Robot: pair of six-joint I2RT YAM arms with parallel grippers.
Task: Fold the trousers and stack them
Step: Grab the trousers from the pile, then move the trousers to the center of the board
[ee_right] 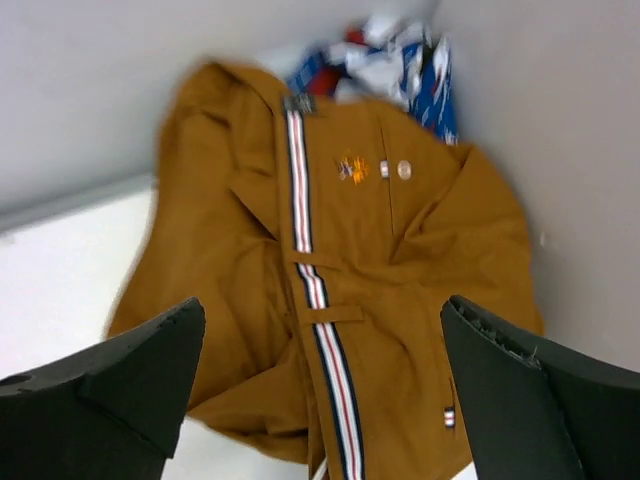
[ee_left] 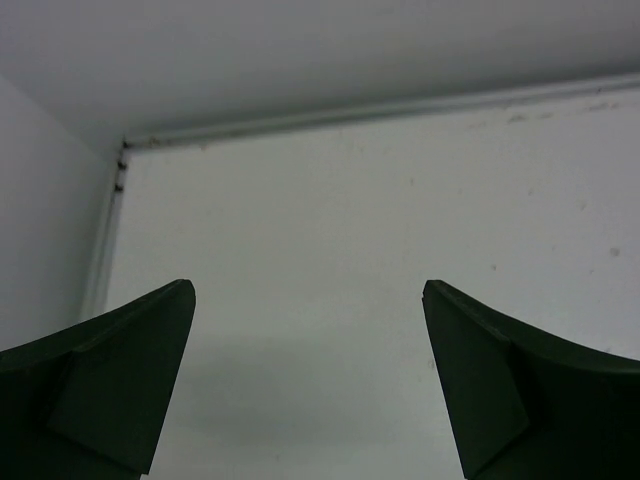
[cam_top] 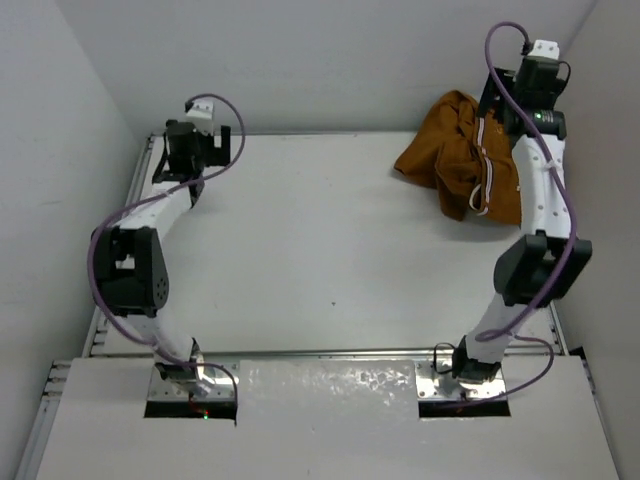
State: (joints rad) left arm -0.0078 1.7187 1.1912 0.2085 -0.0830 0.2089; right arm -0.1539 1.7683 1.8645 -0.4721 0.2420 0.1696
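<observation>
My fingers are wide open with the striped waistband strip (ee_right: 322,300) of the trousers (cam_top: 462,160) running lengthwise between them, so next my right gripper will lower to it near its belt loops.
The mustard-brown trousers (cam_top: 462,160) lie crumpled in a heap at the table's far right corner. The right wrist view shows them close up (ee_right: 400,290), with a white, red and navy striped waistband strip (ee_right: 322,300) running down the middle. My right gripper (ee_right: 322,320) is open, its jaws wide apart, hovering over the heap without touching it. In the top view its wrist (cam_top: 528,95) sits above the heap's right side. My left gripper (ee_left: 308,292) is open and empty above bare table near the far left corner (cam_top: 190,150).
A blue, red and white patterned cloth (ee_right: 400,60) peeks out behind the trousers against the back wall. White walls close in the table on the left, back and right. A metal rail (ee_left: 380,108) runs along the far edge.
</observation>
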